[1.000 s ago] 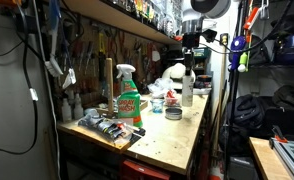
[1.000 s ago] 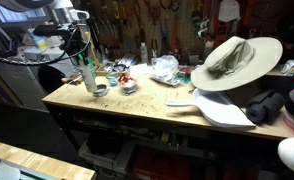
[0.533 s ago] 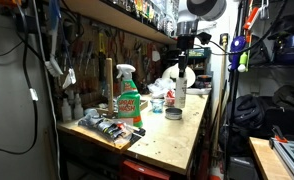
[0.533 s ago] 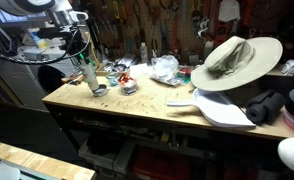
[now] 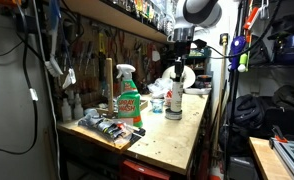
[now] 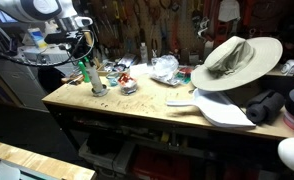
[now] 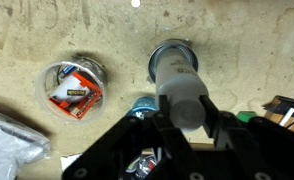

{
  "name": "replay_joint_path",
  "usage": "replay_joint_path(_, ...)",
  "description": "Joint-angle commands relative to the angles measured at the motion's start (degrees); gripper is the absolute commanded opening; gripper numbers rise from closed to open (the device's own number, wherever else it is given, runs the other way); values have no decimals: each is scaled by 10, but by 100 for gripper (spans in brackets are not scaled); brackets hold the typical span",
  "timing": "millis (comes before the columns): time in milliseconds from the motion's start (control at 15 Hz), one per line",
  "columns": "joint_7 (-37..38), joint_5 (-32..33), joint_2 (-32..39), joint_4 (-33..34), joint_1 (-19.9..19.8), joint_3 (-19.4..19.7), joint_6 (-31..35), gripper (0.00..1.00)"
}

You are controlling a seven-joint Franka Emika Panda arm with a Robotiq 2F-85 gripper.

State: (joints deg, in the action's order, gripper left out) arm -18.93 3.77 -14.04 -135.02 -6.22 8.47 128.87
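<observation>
Next, my gripper first lowers the grey bottle into the round metal tin [image 5: 174,115] [image 7: 172,59], then releases it there.
My gripper [image 7: 182,118] is shut on a pale grey cylindrical bottle [image 7: 177,80], holding it upright near its top. The bottle's lower end stands over a round metal tin [image 7: 173,52] on the workbench. In both exterior views the gripper [image 5: 176,55] [image 6: 84,50] hangs over the bench with the bottle [image 5: 174,97] [image 6: 90,78] below it, and the tin [image 5: 173,114] [image 6: 99,91] lies at the bottle's foot. I cannot tell whether the bottle touches the tin.
A clear cup with orange contents [image 7: 71,88] and a small blue tub [image 7: 144,106] lie beside the tin. A green spray bottle [image 5: 129,100], a crumpled bag [image 6: 165,68], a wide-brimmed hat [image 6: 232,58] and a white dustpan [image 6: 222,108] sit on the bench. A shelf [image 5: 107,12] overhangs the bench.
My gripper has carried the bottle sideways along the bench, from beside the tin to over it, and a little lower.
</observation>
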Motion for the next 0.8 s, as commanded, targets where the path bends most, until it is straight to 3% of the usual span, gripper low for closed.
replay_joint_path(0, 9, -7, 15, 3, 5, 1, 18, 10)
replay_joint_path(733, 28, -8, 47, 15, 6, -5, 36, 10)
